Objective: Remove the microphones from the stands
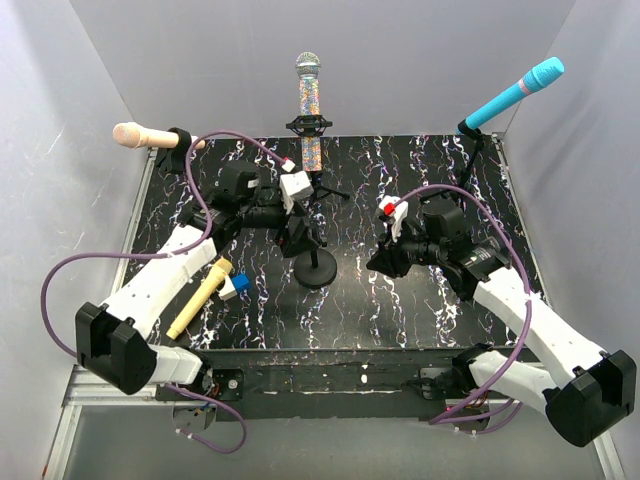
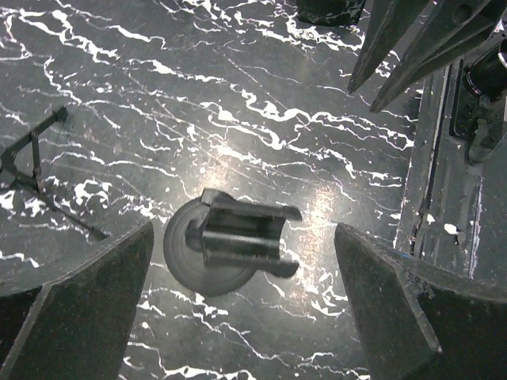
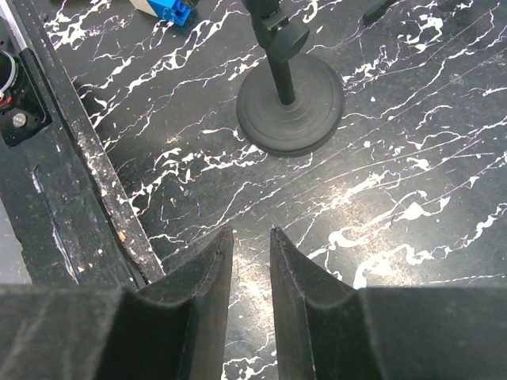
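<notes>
Next I need to lower my left gripper down around the stand's empty clip [image 2: 244, 236] and close, since the clip sits below, framed between its wide-open fingers.
An empty black stand with a round base [image 1: 316, 268] stands mid-table, and its clip [image 2: 242, 236] holds nothing. My left gripper [image 1: 297, 238] hangs directly over that clip, jaws wide open and empty [image 2: 243, 228]. A yellow microphone [image 1: 200, 298] lies flat on the table to the left. My right gripper [image 1: 385, 262] is right of the stand, low over the table [image 3: 252, 231], empty, with only a narrow gap between its fingers. The stand's base shows ahead of it [image 3: 290, 107]. Three microphones sit in stands at the back: beige [image 1: 140, 135], glittery [image 1: 310, 105], cyan [image 1: 515, 90].
A small blue and white block [image 1: 236, 286] lies by the yellow microphone's head and shows in the right wrist view [image 3: 170, 9]. Tripod legs [image 2: 36, 170] of the glittery microphone's stand lie behind the left gripper. Purple cables loop over both arms. White walls close in the table.
</notes>
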You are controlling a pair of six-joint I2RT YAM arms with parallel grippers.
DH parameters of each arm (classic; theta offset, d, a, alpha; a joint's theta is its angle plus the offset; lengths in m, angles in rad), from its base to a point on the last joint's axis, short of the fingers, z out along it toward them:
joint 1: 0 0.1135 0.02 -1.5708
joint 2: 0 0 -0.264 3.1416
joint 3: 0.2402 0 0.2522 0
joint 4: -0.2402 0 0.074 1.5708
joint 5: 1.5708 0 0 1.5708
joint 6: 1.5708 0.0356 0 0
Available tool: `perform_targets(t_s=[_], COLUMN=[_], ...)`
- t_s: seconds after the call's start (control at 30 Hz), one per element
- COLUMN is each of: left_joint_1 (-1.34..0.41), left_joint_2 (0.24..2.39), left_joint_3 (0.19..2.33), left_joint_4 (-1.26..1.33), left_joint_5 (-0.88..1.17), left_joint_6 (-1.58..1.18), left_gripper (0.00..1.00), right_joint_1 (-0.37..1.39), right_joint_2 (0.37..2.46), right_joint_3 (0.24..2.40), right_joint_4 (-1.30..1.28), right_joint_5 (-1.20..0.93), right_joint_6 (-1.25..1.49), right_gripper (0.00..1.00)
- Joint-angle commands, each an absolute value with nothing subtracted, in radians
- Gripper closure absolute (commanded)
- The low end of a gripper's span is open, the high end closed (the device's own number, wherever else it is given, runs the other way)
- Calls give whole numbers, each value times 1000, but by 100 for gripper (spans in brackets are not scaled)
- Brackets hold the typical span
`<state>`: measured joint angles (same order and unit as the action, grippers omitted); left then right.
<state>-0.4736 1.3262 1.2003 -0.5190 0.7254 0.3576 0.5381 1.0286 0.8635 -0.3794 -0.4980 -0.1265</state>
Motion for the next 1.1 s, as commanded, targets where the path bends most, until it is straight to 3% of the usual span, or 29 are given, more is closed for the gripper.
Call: perform_targets(t_s=[0.0, 0.3, 0.57, 1.07], left_joint_1=[-511, -523, -525, -502], left_joint_2=[1360, 1405, 1410, 1325], left_joint_3=[1216, 1198, 1230, 1278], left_joint_4=[-433, -514, -668, -856], left_joint_5=[715, 762, 758, 457], left_joint_6=[364, 502, 615, 641], left_gripper=[2, 19, 57, 76], right_joint_1=[529, 525, 514, 502], right_joint_2=[1011, 994, 985, 966], right_joint_3=[854, 856, 844, 801], right_joint_4=[-373, -365, -379, -327], right_joint_5=[-503, -502, -515, -511], right_joint_6=[-117, -130, -140, -135], right_gripper=[67, 67, 67, 67])
